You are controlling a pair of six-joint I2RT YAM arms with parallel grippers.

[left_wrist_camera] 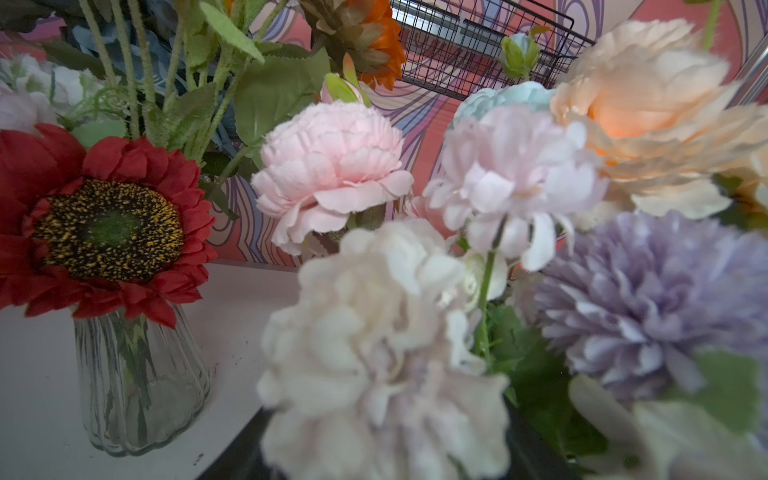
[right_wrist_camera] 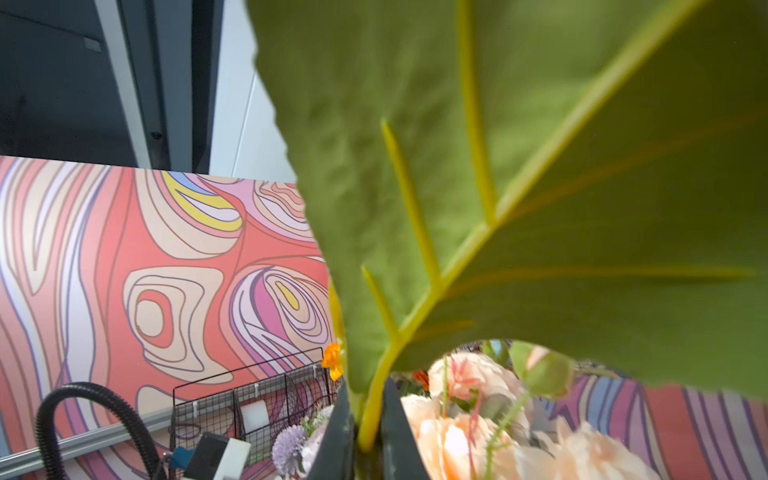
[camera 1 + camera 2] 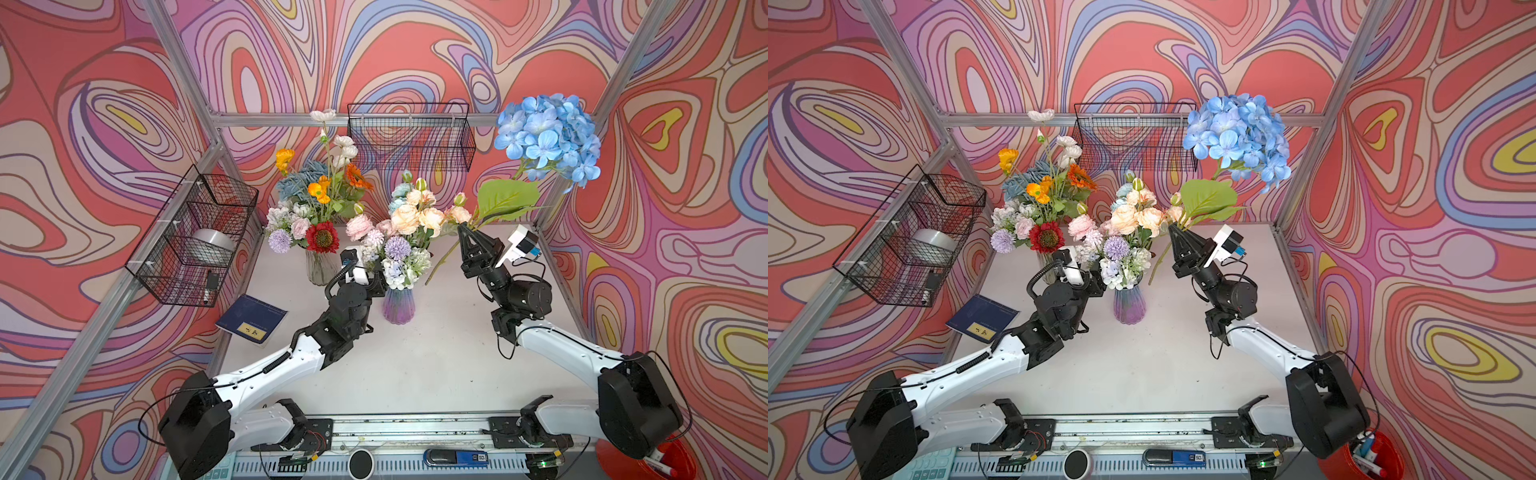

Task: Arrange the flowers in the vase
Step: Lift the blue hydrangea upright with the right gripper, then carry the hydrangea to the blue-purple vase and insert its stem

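My right gripper moves next toward the white blooms, to lower the hydrangea's green stem into the purple vase's opening (image 3: 398,292) below, under the bouquet beside it, and then let go.
My right gripper (image 3: 463,228) is shut on the green stem (image 2: 368,424) of a blue hydrangea (image 3: 548,137), held up in the air to the right of the purple vase (image 3: 398,307). The hydrangea's big leaf (image 2: 519,187) fills the right wrist view. The purple vase holds peach, pink, lilac and white flowers (image 3: 409,232). A clear glass vase (image 3: 320,268) behind it holds a red daisy (image 1: 108,224), orange and white flowers. My left gripper (image 3: 376,282) sits against the left side of the purple vase's bouquet. A white bloom (image 1: 374,353) hides its jaws, so no held thing shows.
A wire basket (image 3: 409,137) hangs on the back rail. Another wire basket (image 3: 195,232) on the left holds a silver roll. A blue notebook (image 3: 251,320) lies at the table's left edge. Metal frame posts (image 3: 557,203) border the table.
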